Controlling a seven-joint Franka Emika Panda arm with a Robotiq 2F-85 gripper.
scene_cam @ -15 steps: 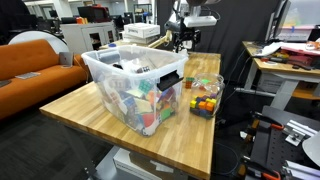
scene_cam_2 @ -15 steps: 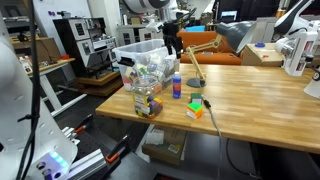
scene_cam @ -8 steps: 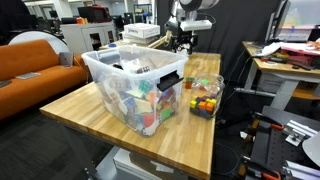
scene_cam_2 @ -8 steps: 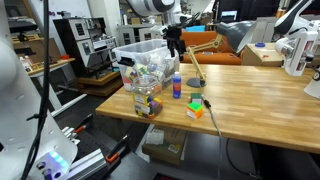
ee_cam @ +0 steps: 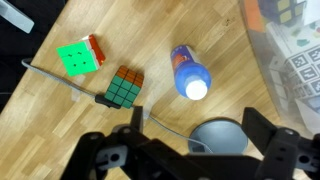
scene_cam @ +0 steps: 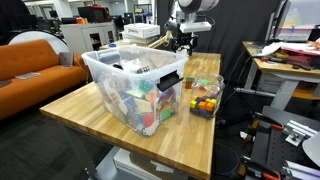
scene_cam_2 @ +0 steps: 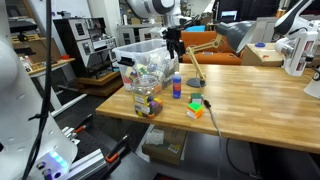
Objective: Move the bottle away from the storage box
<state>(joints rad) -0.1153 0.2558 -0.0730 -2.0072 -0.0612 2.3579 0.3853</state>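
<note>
My gripper should go down next with its open fingers on either side of the pale cap [scene_cam_2: 177, 76] [ee_cam: 196, 89] and close there, because the bottle is standing upright below it.
The bottle [scene_cam_2: 177, 87], small with blue on it, stands on the wooden table right next to the storage box [scene_cam_2: 145, 75], a big clear bin full of colourful toys. In the wrist view the bottle [ee_cam: 190, 72] shows from above, with the storage box [ee_cam: 292, 60] at the right edge. My gripper [scene_cam_2: 174, 40] hangs high above the bottle, open and empty. Its fingers [ee_cam: 195, 135] frame the bottom of the wrist view. In an exterior view the storage box [scene_cam: 140, 85] hides the bottle, and my gripper [scene_cam: 183, 42] is behind the box.
Two colour cubes [ee_cam: 80, 57] [ee_cam: 125, 87] lie beside the bottle, also in an exterior view [scene_cam_2: 195, 106]. A thin cable [ee_cam: 60, 82] crosses the table. A grey round disc [ee_cam: 218, 138] lies below my fingers. A small clear tub of blocks [scene_cam: 205, 97] stands next to the box.
The arm has shifted only slightly. Nothing on the table has moved.
</note>
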